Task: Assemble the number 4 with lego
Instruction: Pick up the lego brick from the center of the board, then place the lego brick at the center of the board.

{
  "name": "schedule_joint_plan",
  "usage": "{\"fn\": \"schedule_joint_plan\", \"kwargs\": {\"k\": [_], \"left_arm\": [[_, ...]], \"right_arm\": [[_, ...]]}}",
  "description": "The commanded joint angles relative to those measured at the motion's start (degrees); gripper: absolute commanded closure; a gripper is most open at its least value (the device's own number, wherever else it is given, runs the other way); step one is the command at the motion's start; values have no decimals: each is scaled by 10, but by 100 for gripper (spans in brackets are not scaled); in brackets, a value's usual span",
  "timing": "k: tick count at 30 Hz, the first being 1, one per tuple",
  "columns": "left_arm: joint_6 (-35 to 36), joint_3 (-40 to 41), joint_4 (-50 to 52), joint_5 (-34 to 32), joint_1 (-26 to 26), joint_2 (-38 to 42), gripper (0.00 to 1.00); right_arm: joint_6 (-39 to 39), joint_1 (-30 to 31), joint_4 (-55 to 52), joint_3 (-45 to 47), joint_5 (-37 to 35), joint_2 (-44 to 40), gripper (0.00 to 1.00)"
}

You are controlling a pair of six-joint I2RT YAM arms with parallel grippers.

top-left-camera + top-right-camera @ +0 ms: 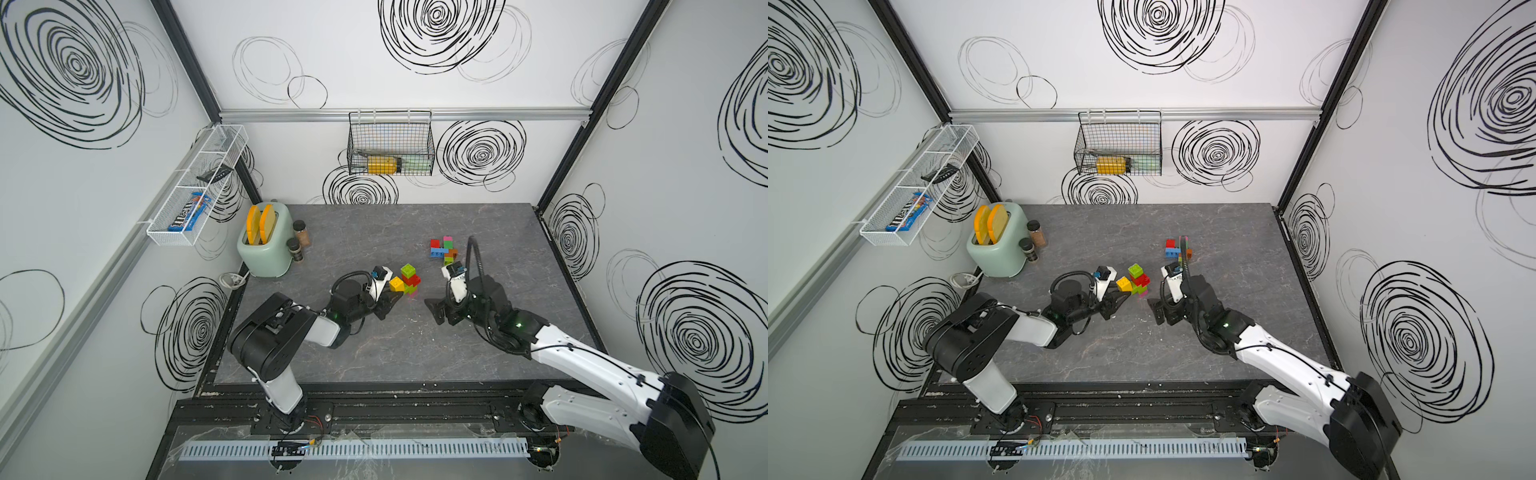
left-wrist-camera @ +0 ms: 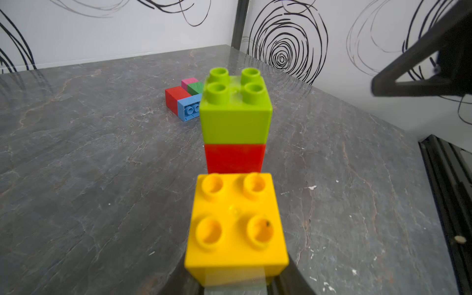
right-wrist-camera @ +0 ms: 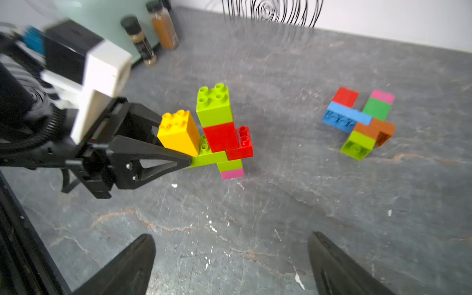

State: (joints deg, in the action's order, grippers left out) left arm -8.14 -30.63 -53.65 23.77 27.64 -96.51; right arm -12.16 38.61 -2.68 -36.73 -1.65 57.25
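My left gripper will move outward and turn next to lay the stack down on the bare tabletop beside the second lego cluster (image 1: pixel 444 250), because that cluster lies flat.
A lego stack is held by my left gripper above mid-table in both top views: lime brick (image 1: pixel 408 271) (image 3: pixel 214 107) on top, then red brick (image 3: pixel 221 136), a lime oblong (image 3: pixel 208 158), a lime and a pink brick (image 3: pixel 232 174) below. My left gripper (image 1: pixel 395 291) (image 3: pixel 173 139) (image 2: pixel 235 283) is shut on the oblong's near end, with a yellow brick (image 1: pixel 396 284) (image 2: pixel 236 224) (image 3: pixel 178 132) slightly tilted over it; whether the brick is seated I cannot tell. My right gripper (image 1: pixel 434 311) (image 3: pixel 231 255) is open and empty, off to the stack's right. A second lego cluster (image 1: pixel 444 250) (image 3: pixel 362 120) lies flat at the back right.
A mint toaster (image 1: pixel 264 245) and two spice jars (image 1: pixel 300 235) stand at the table's back left, with a white plug (image 1: pixel 232 280) beside them. A black wire basket (image 1: pixel 390 143) and a white wire shelf (image 1: pixel 195 187) hang on the walls.
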Motion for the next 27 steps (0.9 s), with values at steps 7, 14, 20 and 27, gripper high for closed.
{"fn": "schedule_joint_plan", "kwargs": {"k": [7, 14, 20, 27], "left_arm": [[-57, -269, 446, 2, -53, -51, 100], [-95, -397, 537, 114, -90, -135, 100], [-100, -475, 604, 149, -107, -204, 99], [-117, -550, 637, 220, -125, -283, 98]], "right_arm": [[-93, -204, -40, -14, 95, 19, 3], [-101, -231, -31, -5, 128, 38, 3], [-107, -231, -18, 10, 137, 31, 3], [-107, -232, -16, 17, 137, 23, 3]]}}
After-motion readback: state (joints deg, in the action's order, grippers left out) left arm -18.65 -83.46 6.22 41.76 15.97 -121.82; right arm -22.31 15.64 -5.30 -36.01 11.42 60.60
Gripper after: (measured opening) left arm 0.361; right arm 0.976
